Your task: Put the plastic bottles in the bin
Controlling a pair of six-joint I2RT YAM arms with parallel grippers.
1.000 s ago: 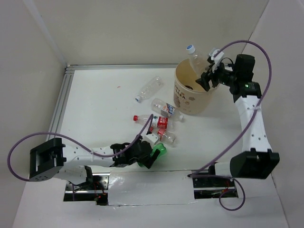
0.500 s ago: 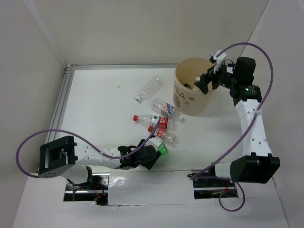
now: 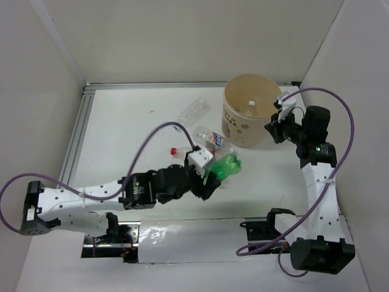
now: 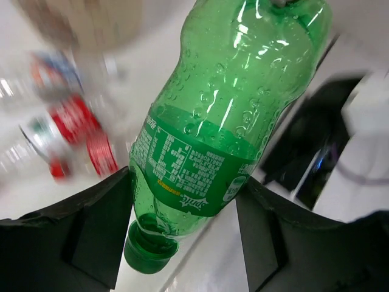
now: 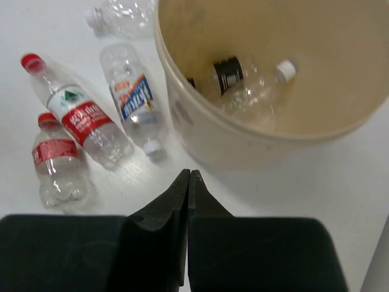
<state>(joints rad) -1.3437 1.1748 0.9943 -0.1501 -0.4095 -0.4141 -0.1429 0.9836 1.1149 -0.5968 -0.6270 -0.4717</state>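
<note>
I should raise my left gripper clear of the bin's tall side, move it outward over the beige bin's opening (image 3: 253, 95), and let the bottle go.
My left gripper (image 3: 212, 177) is shut on a green bottle (image 3: 223, 166) and holds it off the table, left of and nearer than the beige bin (image 3: 242, 133). In the left wrist view the green bottle (image 4: 231, 109) fills the space between the two fingers of the left gripper (image 4: 182, 204), cap down. My right gripper (image 3: 273, 128) hangs just right of the bin, shut and empty; its tips (image 5: 189, 174) meet. Inside the bin (image 5: 206, 137) lie a dark-labelled bottle (image 5: 229, 74) and a clear white-capped one (image 5: 265, 86).
Several bottles lie on the table left of the bin: two red-labelled ones (image 5: 84, 115) (image 5: 55, 163), a blue-labelled one (image 5: 132, 94) and a clear one (image 3: 195, 110) farther back. A metal rail (image 3: 78, 131) runs along the left edge.
The left arm closed on the green bottle, lifted it and carried it right toward the bin. The right gripper let its clear bottle drop into the bin, drew back right and shut.
</note>
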